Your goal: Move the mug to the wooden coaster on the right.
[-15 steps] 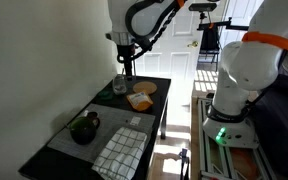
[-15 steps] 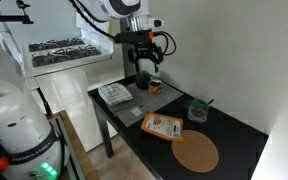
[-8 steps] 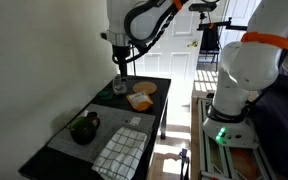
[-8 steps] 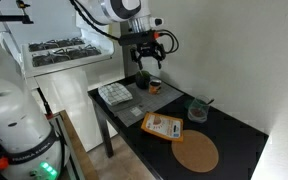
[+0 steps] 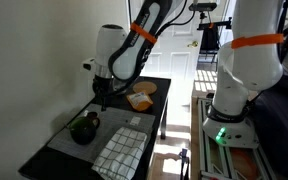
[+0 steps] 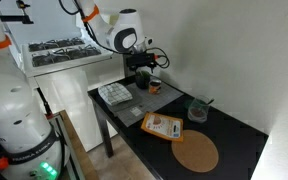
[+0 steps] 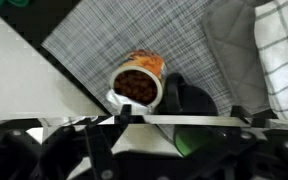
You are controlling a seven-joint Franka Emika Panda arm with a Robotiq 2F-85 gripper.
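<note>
I will next turn my gripper and lower it over the mug's handle, clear of the orange can, because the mug (image 5: 84, 122) (image 7: 192, 138) is below my gripper and that can is close beside it.
The black mug with a green inside sits on a grey placemat (image 7: 134, 30) at one end of the black table. It also shows in an exterior view (image 6: 142, 82) and in the wrist view (image 7: 189, 125). My gripper (image 5: 102, 100) hangs low just above the mug, open, and the mug shows close to one of its fingers in the wrist view (image 7: 184, 120). It holds nothing. The wooden coaster (image 6: 196, 152) lies flat at the opposite end of the table, and shows small in an exterior view (image 5: 148, 87).
An orange and white can with dark contents stands right beside the mug. A checked white towel (image 5: 119, 150) lies on the placemat. An orange-yellow pouch (image 6: 164, 126) and a clear glass with sticks (image 6: 198, 108) stand between the mug and the coaster.
My arm has swung over the mug and come down, so the gripper now sits much lower, close above the mug. The objects on the table have not moved.
</note>
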